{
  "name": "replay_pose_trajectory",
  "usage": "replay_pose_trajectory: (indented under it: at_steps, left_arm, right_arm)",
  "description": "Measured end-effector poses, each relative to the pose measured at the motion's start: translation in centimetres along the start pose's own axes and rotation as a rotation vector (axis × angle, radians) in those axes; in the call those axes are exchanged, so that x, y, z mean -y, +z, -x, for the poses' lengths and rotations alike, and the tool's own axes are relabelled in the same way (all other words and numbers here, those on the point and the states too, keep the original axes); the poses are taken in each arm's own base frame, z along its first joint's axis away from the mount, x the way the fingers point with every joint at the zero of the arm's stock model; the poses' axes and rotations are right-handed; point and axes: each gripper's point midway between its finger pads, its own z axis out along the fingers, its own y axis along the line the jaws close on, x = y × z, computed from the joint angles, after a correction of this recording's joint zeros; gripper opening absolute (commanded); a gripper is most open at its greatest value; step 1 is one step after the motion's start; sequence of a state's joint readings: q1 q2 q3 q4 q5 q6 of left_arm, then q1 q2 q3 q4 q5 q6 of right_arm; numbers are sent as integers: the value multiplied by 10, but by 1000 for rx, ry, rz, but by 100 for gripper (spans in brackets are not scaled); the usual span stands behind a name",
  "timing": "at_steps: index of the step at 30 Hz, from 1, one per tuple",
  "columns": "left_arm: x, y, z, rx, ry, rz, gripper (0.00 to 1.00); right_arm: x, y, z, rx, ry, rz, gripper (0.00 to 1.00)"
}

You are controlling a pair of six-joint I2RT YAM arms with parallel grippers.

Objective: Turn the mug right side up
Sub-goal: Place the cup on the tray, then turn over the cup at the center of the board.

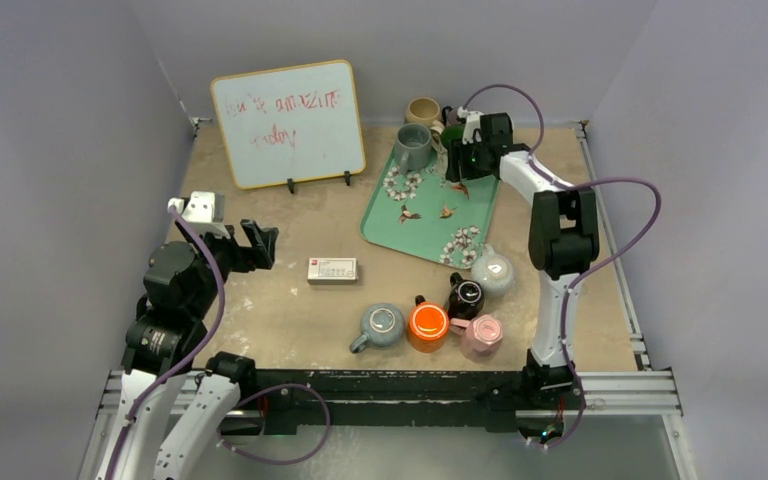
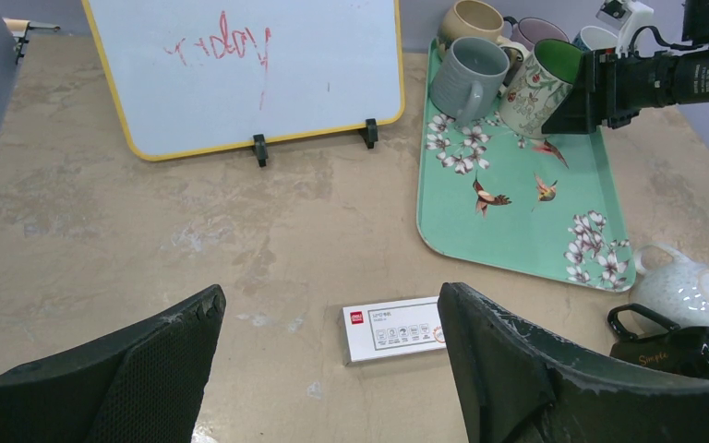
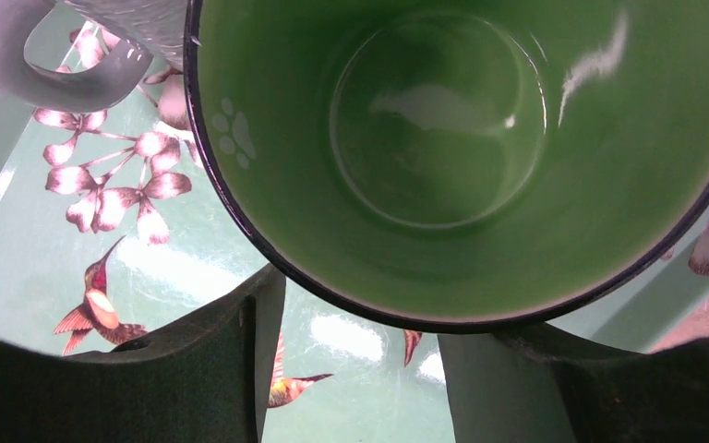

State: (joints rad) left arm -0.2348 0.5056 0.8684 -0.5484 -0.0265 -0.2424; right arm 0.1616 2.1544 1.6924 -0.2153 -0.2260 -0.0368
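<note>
My left gripper should move back, down and to the right in the top view to close on the blue-grey mug's handle, because that mug is standing bottom up.
A floral mug with a green inside (image 2: 543,85) stands upright at the far end of the green tray (image 2: 517,208), its mouth facing up. In the right wrist view the green inside (image 3: 452,138) fills the frame, and its dark rim lies just over the fingertips (image 3: 257,305). My right gripper (image 3: 360,318) is open, with tray showing between the fingers. From above, the mug (image 1: 453,133) is mostly hidden by the right gripper (image 1: 460,160). My left gripper (image 1: 260,245) is open and empty above the table, also in its own view (image 2: 330,300).
A grey mug (image 1: 412,146) and a beige mug (image 1: 422,109) stand beside the floral one. Several mugs (image 1: 428,322) sit in a cluster near the front edge. A small white box (image 1: 332,269) lies mid-table. A whiteboard (image 1: 288,122) stands at the back left.
</note>
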Motion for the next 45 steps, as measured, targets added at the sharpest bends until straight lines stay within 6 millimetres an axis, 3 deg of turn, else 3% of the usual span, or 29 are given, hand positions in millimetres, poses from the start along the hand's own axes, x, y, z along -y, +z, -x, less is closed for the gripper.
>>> replay_pose_trajectory:
  at_steps: [15,22,29,32,37,40,45]
  left_arm:
    - [0,1,-1,-6,0,1,83]
    - [-1,2,-2,-9,0,5,83]
    - [1,5,-5,-26,-1,-5,81]
    - [10,11,-14,-75,-15,-53,77]
    - [42,26,-49,-270,-115,-211,73]
    - [56,29,-68,-378,-178,-270,72]
    - [77,24,-91,-494,-236,-338,69]
  right_arm:
    - [-7,-6,7,15,-16,21,75]
    - [-16,-47,36,72,18,-41,75]
    - [-37,-73,30,34,129,-15,76]
    - [-50,-83,18,14,146,2,75]
    - [-89,-111,4,11,148,78,77]
    - [-107,-129,10,50,135,127,80]
    - [-118,-164,28,165,111,163,80]
